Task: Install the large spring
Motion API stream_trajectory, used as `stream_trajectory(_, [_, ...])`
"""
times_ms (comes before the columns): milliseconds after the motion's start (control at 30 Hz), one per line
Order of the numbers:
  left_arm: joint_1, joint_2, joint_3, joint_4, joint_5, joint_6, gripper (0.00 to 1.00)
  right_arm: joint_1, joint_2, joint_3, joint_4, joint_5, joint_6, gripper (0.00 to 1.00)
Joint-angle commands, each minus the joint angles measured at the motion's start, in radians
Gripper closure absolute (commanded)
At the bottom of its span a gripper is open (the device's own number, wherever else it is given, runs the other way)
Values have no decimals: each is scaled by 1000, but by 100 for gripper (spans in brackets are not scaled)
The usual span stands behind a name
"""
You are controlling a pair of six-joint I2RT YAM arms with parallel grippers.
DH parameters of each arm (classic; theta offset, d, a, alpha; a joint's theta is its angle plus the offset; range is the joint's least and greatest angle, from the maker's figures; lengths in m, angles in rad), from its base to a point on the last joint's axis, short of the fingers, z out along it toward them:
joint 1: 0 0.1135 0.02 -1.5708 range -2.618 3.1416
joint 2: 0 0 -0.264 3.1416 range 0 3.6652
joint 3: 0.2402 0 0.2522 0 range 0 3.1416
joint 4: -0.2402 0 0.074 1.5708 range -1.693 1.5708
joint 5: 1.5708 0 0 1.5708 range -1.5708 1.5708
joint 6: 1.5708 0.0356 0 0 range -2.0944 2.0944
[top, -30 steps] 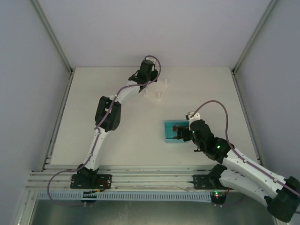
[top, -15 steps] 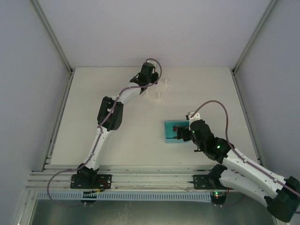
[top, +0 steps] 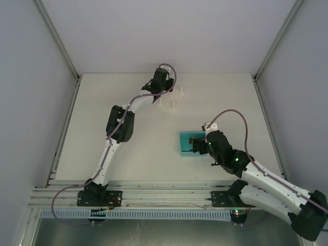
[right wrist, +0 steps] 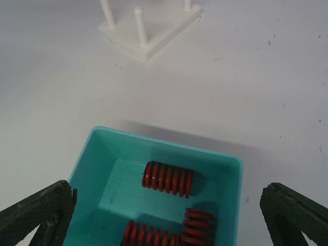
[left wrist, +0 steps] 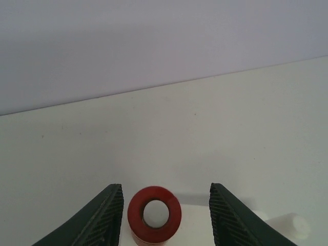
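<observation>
My right gripper should next turn and lower around the red spring nearest the bin's far side (right wrist: 167, 178), as that spring is below the open fingers.
A large red spring (left wrist: 174, 215) stands upright on the white peg stand (left wrist: 202, 228), seen end-on in the left wrist view. My left gripper (left wrist: 166, 212) is open around it, and the spring sits nearer the left finger without touching either. From above, the left gripper (top: 159, 88) hangs over the stand (top: 172, 101) at the back. My right gripper (right wrist: 166, 215) is open wide and empty over a teal bin (right wrist: 102, 154). The bin holds three red springs, one lying across the middle (right wrist: 168, 179).
The stand's bare white pegs (right wrist: 139, 23) show in the right wrist view beyond the bin. From above, the bin (top: 183, 148) lies at centre right under the right gripper (top: 197, 145). Grey walls close in the table on three sides.
The left gripper has come down slightly and opened over the stand. The right arm has barely moved.
</observation>
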Motion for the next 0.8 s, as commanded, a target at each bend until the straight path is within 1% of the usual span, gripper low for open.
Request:
stream_trajectory(0, [5, -88, -23, 26, 32, 0, 49, -2, 3, -4, 11, 6, -1, 1])
stream_trajectory(133, [4, -174, -76, 2, 66, -8, 45, -4, 21, 6, 10, 0, -4, 1])
stream_trajectory(267, [4, -336, -227, 31, 91, -25, 39, -7, 62, 30, 0, -21, 1, 1])
stream_trajectory(467, [5, -638, -595, 151, 77, -74, 30, -23, 141, 90, -58, -93, 28, 1])
stream_trajectory(600, [5, -820, -832, 184, 74, -103, 25, -41, 190, 168, -153, -138, 63, 1])
stream_trajectory(700, [4, -942, -992, 199, 85, -126, 16, -62, 258, 234, -225, -170, 80, 1])
stream_trajectory(767, [2, -1021, -1083, 206, 77, -141, 10, -97, 304, 285, -270, -217, 73, 5])
